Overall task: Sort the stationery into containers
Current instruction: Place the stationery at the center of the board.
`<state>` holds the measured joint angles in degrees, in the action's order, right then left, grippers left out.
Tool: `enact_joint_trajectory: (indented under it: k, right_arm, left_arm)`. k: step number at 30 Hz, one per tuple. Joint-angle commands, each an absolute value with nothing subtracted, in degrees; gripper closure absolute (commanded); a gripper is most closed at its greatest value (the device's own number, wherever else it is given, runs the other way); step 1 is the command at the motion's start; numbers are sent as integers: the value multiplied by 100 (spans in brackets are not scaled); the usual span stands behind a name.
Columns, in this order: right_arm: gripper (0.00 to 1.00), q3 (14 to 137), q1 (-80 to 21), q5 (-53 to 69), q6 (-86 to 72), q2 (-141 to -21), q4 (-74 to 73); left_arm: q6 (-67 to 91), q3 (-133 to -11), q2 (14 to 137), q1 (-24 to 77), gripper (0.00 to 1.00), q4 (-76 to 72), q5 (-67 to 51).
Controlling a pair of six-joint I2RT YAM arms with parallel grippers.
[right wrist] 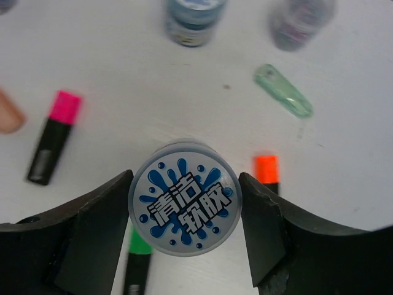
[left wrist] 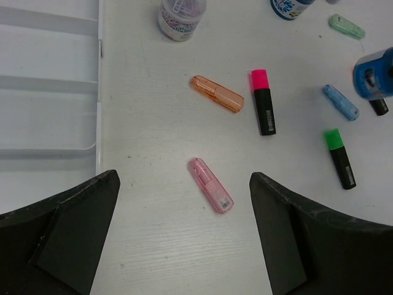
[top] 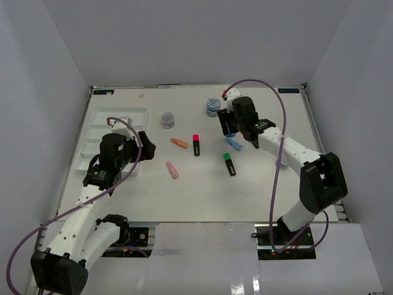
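I need to move the blue jar back and down with my right gripper, onto the empty table between the pink marker (left wrist: pixel 210 185) and the green-capped highlighter.
My right gripper (top: pixel 229 127) is shut on a round blue jar (right wrist: pixel 183 204) with a splash label, held above the table over the orange-capped highlighter (right wrist: pixel 267 170) and the green-capped highlighter (right wrist: pixel 139 261). My left gripper (left wrist: pixel 184 184) is open and empty, high above the table, with the pink marker (left wrist: pixel 210 185) just ahead between its fingers. On the table lie an orange marker (left wrist: pixel 217 93), a pink-capped highlighter (left wrist: pixel 263 101), a blue marker (left wrist: pixel 341 101) and a green marker (left wrist: pixel 346 26). The white divided tray (top: pixel 101 120) sits at the left, behind my left gripper.
A second blue jar (top: pixel 213 106) and a grey jar (top: pixel 167 120) stand at the back middle of the table. White walls enclose the table on three sides. Purple cables loop over both arms.
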<state>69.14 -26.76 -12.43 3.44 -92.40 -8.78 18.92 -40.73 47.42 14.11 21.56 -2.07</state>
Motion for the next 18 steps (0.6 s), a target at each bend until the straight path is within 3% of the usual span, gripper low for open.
enact_joint_trajectory:
  k: [1,7,13,16,18]
  right_arm:
    - [65,6627,-3714,-1274,414,-8877,-703]
    - [65,6346,-5182,-1511,132,-8999,-598]
    - [65,5995,-5871,-1758,-113,-9369,-178]
    - [61,5828,-5950,-1565,-289,-9474,-70]
    - [53,5757,-6020,-1564,-316,-9483,95]
  left_arm:
    - [1890,-4008,4702,1433,2,2021,-299]
    - [1898,-3981,4711,1433,2,1969,-421]
    - [1942,-3929,4737,1433,2,1890,-571]
    - [1960,-3894,4746,1433,2,1819,-606]
    - [1969,-3885,4755,1433,2,1784,-606]
